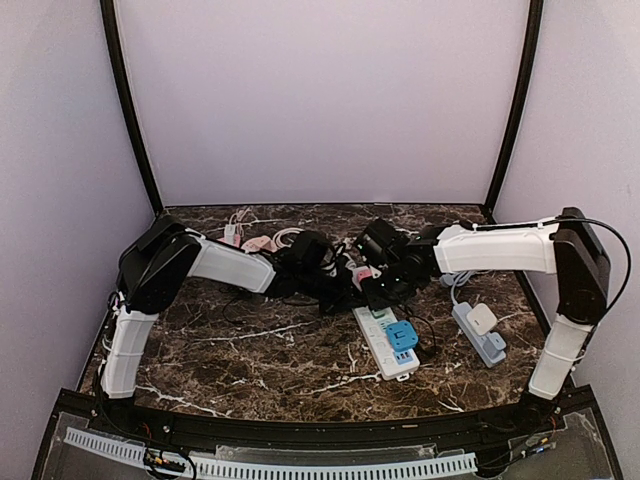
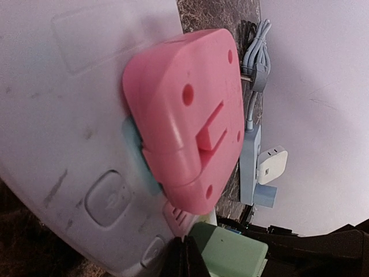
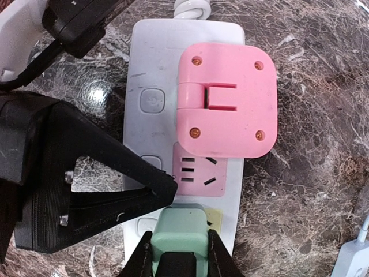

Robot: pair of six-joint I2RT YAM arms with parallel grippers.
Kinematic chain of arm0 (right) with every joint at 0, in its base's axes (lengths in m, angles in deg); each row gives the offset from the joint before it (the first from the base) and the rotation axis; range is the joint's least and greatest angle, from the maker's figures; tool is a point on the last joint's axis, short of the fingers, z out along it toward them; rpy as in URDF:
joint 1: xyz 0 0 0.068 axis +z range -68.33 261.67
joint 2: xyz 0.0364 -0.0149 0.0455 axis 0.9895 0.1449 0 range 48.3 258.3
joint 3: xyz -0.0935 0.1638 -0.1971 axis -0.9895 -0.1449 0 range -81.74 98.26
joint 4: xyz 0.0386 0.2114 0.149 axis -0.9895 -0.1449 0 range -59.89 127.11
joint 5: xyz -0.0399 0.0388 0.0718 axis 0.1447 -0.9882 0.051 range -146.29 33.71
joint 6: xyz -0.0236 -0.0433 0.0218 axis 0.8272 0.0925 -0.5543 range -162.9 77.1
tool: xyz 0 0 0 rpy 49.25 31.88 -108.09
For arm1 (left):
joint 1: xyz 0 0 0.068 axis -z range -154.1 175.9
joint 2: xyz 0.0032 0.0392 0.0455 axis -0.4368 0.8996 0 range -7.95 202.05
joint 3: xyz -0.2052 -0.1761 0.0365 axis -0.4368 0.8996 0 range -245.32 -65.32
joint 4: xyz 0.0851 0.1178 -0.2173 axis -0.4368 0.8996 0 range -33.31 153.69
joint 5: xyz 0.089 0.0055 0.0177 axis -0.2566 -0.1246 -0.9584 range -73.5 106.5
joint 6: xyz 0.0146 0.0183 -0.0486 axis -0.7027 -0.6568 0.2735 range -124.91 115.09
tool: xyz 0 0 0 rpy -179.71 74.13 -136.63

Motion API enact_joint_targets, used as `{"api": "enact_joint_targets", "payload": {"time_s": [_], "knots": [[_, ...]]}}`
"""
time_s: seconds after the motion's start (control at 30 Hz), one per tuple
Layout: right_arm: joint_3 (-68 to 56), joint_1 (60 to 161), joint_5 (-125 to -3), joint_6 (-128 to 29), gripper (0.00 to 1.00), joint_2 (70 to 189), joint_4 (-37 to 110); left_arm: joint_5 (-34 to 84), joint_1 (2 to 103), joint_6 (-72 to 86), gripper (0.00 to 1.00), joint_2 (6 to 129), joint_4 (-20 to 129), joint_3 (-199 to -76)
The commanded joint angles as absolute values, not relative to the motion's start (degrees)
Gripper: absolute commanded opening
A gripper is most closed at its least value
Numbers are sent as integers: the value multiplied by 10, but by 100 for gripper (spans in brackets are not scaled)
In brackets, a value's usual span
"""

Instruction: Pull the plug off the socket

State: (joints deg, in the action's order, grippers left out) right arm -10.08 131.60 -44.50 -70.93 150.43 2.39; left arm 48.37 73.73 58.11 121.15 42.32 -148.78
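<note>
The green plug goes up with my right gripper next, then over the bare marble lying open to the left in the top view, then down for release.
A white power strip [image 3: 150,63] lies on the marble table, and it is also in the top view [image 1: 375,350]. A mint-green plug [image 3: 183,228] sits in its near socket. My right gripper [image 3: 180,249] is shut on this green plug, one finger on each side. A pink plug [image 3: 228,104] sits in a farther socket, with an empty pink socket [image 3: 199,170] between the two plugs. My left gripper [image 3: 164,190] is shut with nothing in it. Its tips rest on the strip beside the green plug [image 2: 230,251]. The left wrist view shows the pink plug [image 2: 184,115] close up.
A blue plug [image 1: 402,335] sits farther down the same strip. A second grey-blue strip [image 1: 478,338] with a white adapter [image 1: 483,318] lies to the right. Cables and a pink-white cord [image 1: 262,243] lie at the back. Lilac walls enclose the table.
</note>
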Motion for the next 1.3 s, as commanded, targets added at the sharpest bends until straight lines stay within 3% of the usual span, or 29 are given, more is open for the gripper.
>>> {"api": "enact_joint_targets", "payload": {"time_s": [0.0, 0.3, 1.27], "knots": [[-122, 1323, -443, -713, 12, 1504, 36, 460, 743, 566, 0, 1213, 481, -1506], [-132, 1323, -424, -723, 2, 1471, 42, 415, 744, 544, 0, 1226, 604, -1542], [-72, 1322, -393, -709, 0, 1412, -4, 414, 747, 500, 0, 1251, 684, -1581]]}}
